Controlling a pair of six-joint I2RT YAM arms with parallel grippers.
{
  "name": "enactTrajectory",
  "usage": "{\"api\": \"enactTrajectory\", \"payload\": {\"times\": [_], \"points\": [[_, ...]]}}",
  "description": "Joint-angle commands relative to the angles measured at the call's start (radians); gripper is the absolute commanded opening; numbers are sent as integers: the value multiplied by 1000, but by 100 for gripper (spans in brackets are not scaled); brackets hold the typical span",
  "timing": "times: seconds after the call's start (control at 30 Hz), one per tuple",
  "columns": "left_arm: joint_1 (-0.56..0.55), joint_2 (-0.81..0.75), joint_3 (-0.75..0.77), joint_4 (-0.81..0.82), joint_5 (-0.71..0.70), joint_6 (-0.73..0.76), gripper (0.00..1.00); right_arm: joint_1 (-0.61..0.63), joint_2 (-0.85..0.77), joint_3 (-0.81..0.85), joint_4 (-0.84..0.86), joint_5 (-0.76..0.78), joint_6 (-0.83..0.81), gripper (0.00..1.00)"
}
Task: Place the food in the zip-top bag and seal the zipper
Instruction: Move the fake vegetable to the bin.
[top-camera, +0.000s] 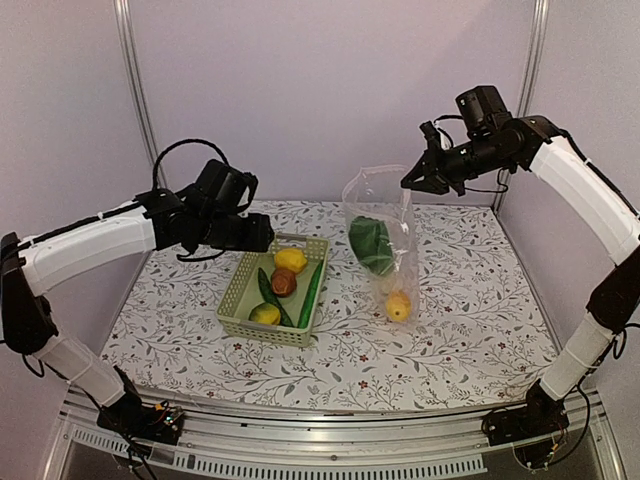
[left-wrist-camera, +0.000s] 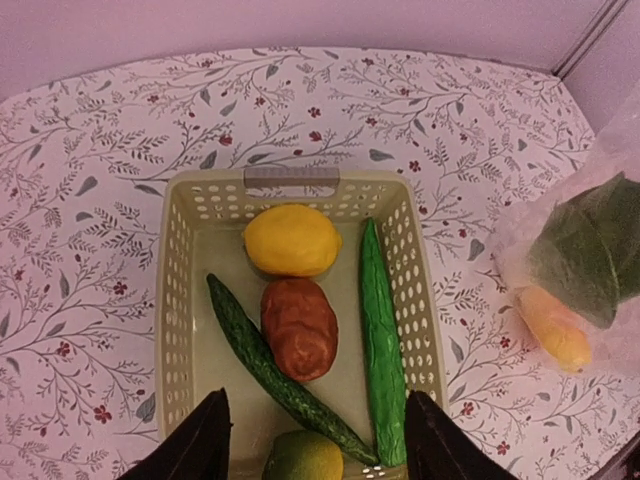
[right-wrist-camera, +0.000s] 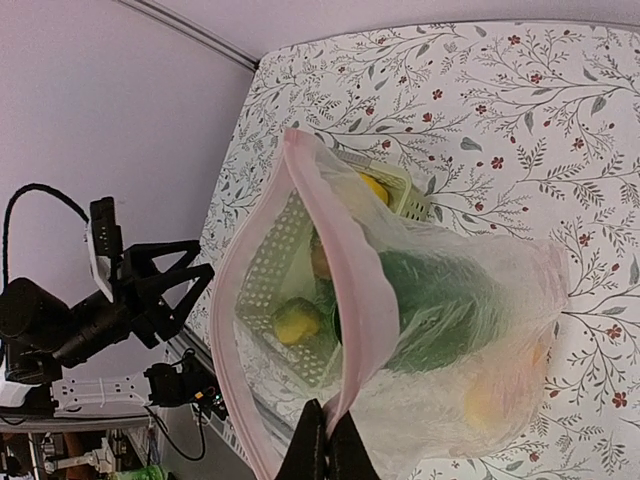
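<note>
I will move my open left gripper outward and down onto the dark green cucumber's far end (top-camera: 263, 274) (left-wrist-camera: 222, 298) and close, because the bare bottom of the basket shows around that end.
My right gripper (top-camera: 412, 180) is shut on the pinkish zipper (right-wrist-camera: 350, 270) of the clear zip-top bag (top-camera: 385, 235) and holds it up, mouth open. Its fingertips (right-wrist-camera: 328, 440) pinch the strip. Inside the bag lie a leafy green (top-camera: 371, 245) and an orange-yellow piece (top-camera: 399, 305). My left gripper (left-wrist-camera: 315, 440) is open and empty above the near end of the basket. In the basket are a yellow lemon (left-wrist-camera: 292, 240), a reddish-brown round piece (left-wrist-camera: 299, 327), a dark green cucumber (left-wrist-camera: 275, 372), a lighter green cucumber (left-wrist-camera: 383, 340) and a yellow-green lemon (left-wrist-camera: 305, 458).
The pale green lattice basket (top-camera: 262, 335) stands left of the bag on the floral tablecloth (top-camera: 450, 340). Purple walls and metal posts close the back and sides. The table's near edge runs along the metal rail (top-camera: 330, 440).
</note>
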Motion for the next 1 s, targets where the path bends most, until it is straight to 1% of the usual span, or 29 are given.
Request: {"api": "enactTrajectory", "payload": {"times": [0.0, 0.07, 0.13, 0.2, 0.3, 0.5, 0.57, 0.67, 0.8, 0.97], "points": [[29, 85, -57, -89, 170, -81, 60, -19, -26, 10, -7, 9, -27, 0], [30, 129, -60, -113, 191, -89, 61, -22, -31, 3, -7, 4, -29, 0], [29, 168, -63, -121, 244, -83, 62, -25, -34, 3, -12, 4, -35, 0], [29, 208, -57, -143, 286, -81, 65, -27, -38, -2, -14, 5, -38, 0], [30, 265, -23, -197, 293, -75, 69, -27, -49, -26, -1, 3, -38, 0], [30, 329, 51, -246, 307, -61, 70, -29, -74, -57, 13, 0, -33, 0], [32, 349, 70, -247, 304, -61, 70, -30, -78, -63, 15, 0, -35, 0], [41, 393, 118, -251, 250, -47, 70, -30, -82, -68, 19, -3, -37, 0], [68, 463, 210, -307, 234, -3, 72, -30, -86, -71, 20, -4, -36, 0], [105, 515, 294, -331, 204, 32, 75, -32, -86, -87, 26, -18, -37, 0]]}}
